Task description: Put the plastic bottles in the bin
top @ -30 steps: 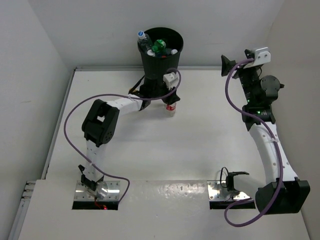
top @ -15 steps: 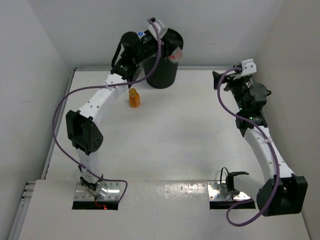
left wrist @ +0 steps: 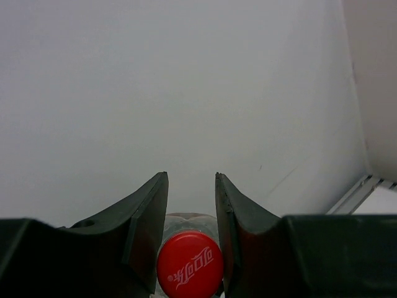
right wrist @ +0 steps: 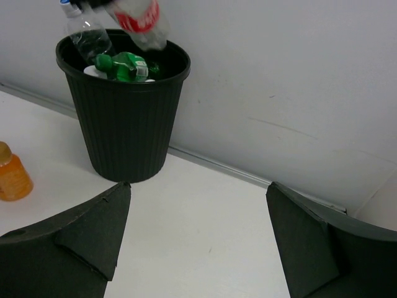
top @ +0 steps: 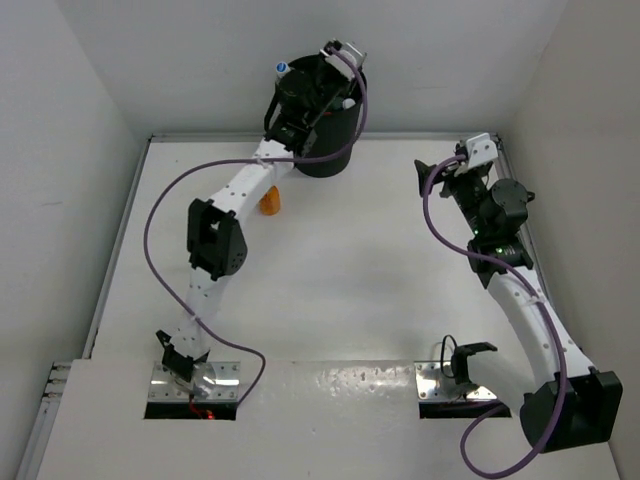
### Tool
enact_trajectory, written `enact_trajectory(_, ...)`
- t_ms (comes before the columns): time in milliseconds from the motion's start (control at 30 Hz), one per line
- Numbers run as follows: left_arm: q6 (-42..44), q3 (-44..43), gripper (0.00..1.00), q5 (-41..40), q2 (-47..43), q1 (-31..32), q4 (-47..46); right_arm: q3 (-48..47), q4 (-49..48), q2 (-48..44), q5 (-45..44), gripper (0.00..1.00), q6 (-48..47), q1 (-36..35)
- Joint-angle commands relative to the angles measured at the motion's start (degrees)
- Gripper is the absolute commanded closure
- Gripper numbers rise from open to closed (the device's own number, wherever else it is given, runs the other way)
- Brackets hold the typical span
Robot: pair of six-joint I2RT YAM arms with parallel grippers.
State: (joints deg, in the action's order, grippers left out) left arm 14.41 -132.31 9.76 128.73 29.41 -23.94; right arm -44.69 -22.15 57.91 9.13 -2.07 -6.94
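Note:
The clear bottle's labelled body already hangs over the bin's opening, so my left gripper should lower a little toward it and release the bottle.
My left gripper [left wrist: 191,177] is shut on a clear bottle with a red cap [left wrist: 189,264] and holds it above the rim of the black bin [top: 325,150]. In the right wrist view the same bottle [right wrist: 139,17], with a red label, hangs tilted over the bin [right wrist: 127,124]. Inside the bin are a green bottle [right wrist: 124,65] and a clear blue-capped bottle [right wrist: 87,34] that sticks up at the left rim. An orange bottle [top: 270,203] stands on the table left of the bin; it also shows in the right wrist view [right wrist: 12,175]. My right gripper [right wrist: 198,248] [top: 428,170] is open and empty, right of the bin.
The bin stands against the back wall at the table's far edge. White walls enclose the table on the left, back and right. The left arm's purple cable loops over the left half of the table.
My left arm has lifted the red-capped bottle from the table in front of the bin up over its rim. The right arm has shifted a little left and nearer.

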Motion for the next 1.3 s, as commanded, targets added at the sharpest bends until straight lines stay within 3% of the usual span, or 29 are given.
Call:
enact_trajectory(0, 4.6, -7.4, 1.0, -2.5, 4.7, 0.5, -6.2, 0.6, 1.4, -1.9, -1.1, 0.11, -1.9, -0.7)
enact_trajectory(233, 9.1, -6.1, 0.98, -7.9, 9.5, 0.5, -10.9, 0.3, 5.5, -3.2, -2.1, 0.1, -2.7, -0.9)
enact_trajectory(267, 8.6, -6.1, 0.86, -8.8, 10.2, 0.5, -10.9, 0.2, 5.7, -3.4, -2.1, 0.1, -2.8, -0.9)
enact_trajectory(367, 4.1, -7.0, 0.27, -8.8, 10.2, -0.8, -11.8, 0.0, 6.4, -3.4, -1.5, 0.1, -2.9, -0.8)
enact_trajectory(400, 3.3, -7.6, 0.19, -7.6, 10.2, -1.4, -11.8, 0.0, 6.5, -3.3, -1.0, 0.1, -2.6, -0.9)
enact_trajectory(433, 2.7, -7.6, 0.03, -6.9, 8.6, -1.4, -11.8, -0.1, 6.6, -3.2, -0.7, 0.09, -2.3, -1.0)
enact_trajectory(467, 2.7, -7.6, 0.0, -6.0, 7.7, -1.4, -11.8, 0.0, 6.3, -3.2, 0.3, 0.09, -2.1, -1.1)
enact_trajectory(667, -8.0, -3.6, 0.0, 2.0, -6.0, -1.9, -9.8, 1.4, 4.1, -1.1, 5.1, 0.09, -2.3, -3.5)
enact_trajectory(833, -17.0, 1.3, 0.0, -1.2, -21.3, -4.6, -1.0, -1.5, 1.9, 5.8, 12.6, 0.16, -1.7, -7.5)
enact_trajectory(1033, -23.3, 18.8, 0.0, -4.8, -35.9, -16.7, 13.1, -9.4, -4.9, 21.3, 19.5, 0.22, 1.6, -14.2)
enact_trajectory(1067, -24.7, 23.7, 0.0, -3.0, -39.6, -20.8, 16.0, -10.5, -6.7, 23.1, 21.2, 0.2, 5.2, -16.2)
enact_trajectory(1267, -24.7, 45.0, 0.0, 3.6, -52.7, -30.0, 18.7, -22.7, -12.1, 40.8, 24.4, 0.13, 13.0, -22.3)
